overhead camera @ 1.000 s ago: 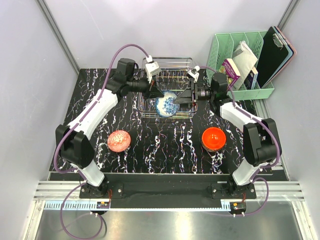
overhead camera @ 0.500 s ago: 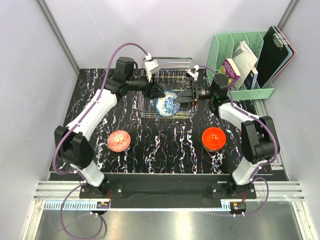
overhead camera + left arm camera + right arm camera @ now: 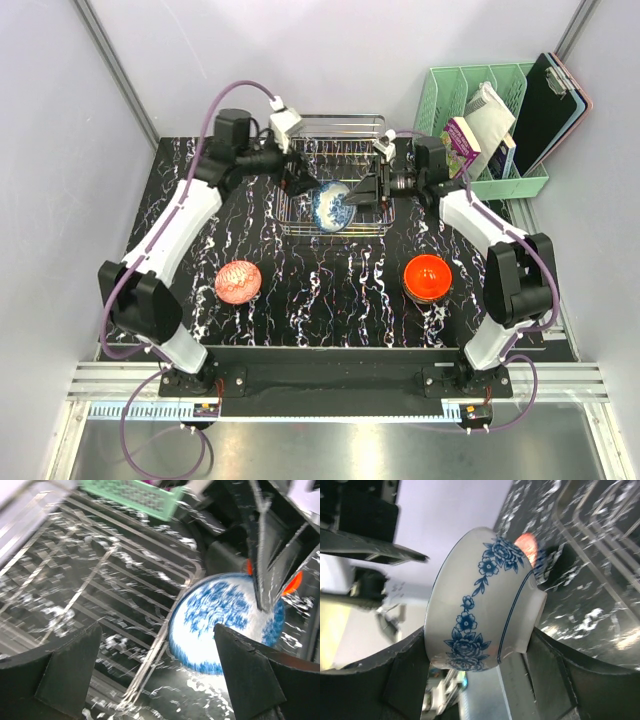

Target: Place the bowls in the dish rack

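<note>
The rack's far wires stand empty, so my right gripper moves and turns outward next. It then lowers the bowl into the rack's far corner nearest the organiser and releases it.
My right gripper (image 3: 358, 192) is shut on a blue-and-white bowl (image 3: 333, 205), holding it tipped on its side at the front rim of the dish rack (image 3: 335, 130). In the right wrist view its fingers (image 3: 405, 675) clamp the bowl (image 3: 480, 600) by rim and foot. My left gripper (image 3: 293, 182) stands open just left of that bowl, holding nothing. The left wrist view shows the bowl (image 3: 225, 625) beside the rack wires (image 3: 100, 580), between and beyond the wide-open left gripper (image 3: 160, 680). A pink net-patterned bowl (image 3: 238, 281) and an orange-red bowl (image 3: 427, 277) sit on the table.
A mint-green organiser (image 3: 490, 130) with books and a black clipboard (image 3: 550, 100) stands at the back right. The table is black marble-patterned (image 3: 330, 300), with grey walls on both sides.
My left gripper has opened, let go of the blue-and-white bowl and drawn back to the left. The right gripper still holds the bowl and has shifted slightly towards the rack.
</note>
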You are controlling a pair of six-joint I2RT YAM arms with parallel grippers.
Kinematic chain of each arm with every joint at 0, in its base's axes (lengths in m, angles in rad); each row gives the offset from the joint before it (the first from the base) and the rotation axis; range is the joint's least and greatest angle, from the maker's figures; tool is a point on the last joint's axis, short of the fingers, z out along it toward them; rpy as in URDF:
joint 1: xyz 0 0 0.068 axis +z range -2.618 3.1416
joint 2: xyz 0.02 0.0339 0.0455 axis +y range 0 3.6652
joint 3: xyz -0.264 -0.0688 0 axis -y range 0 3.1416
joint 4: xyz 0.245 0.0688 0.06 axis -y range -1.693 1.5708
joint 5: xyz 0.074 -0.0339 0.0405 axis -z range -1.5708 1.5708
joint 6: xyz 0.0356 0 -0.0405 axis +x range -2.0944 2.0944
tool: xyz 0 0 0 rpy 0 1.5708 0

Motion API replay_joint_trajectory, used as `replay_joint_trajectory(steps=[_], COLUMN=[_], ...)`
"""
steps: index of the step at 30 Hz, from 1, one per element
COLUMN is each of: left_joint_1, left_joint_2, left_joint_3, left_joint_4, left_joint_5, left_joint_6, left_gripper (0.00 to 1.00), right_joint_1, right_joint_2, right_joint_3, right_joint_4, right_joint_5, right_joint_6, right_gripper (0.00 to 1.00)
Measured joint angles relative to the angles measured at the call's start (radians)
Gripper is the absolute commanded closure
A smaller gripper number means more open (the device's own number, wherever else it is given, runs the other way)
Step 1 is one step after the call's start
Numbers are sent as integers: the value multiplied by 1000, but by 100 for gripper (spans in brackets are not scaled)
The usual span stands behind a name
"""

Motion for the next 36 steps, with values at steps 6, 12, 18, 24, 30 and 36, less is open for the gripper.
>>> replay_joint_trajectory(steps=[6,12,18,24,30,36], left_joint_1=[134,243,290,329,371,417], left_joint_2=[-40,-95,-149,-219,-297,-344], left_joint_3=[-6,-122,-257,-355,-446,-515], left_joint_4=[-6,-37,-68,-100,-112,-126], left_joint_5=[-67,-125,-136,-139,-137,-136], left_joint_6=[-17,-1,26,58,85,108], left_gripper=[1,1,1,1,1,1], right_joint_1=[1,3,5,7,33,59], right_joint_2=[35,137,269,428,539,586], right_joint_3=[241,483,631,802,998,1069], right_joint_4=[-382,-577,-647,-680,-685,-671], right_joint_5=[274,642,930,1111,1226,1311], right_joint_6=[-314,-544,-685,-767,-823,-877], right_gripper=[100,100,100,100,100,100])
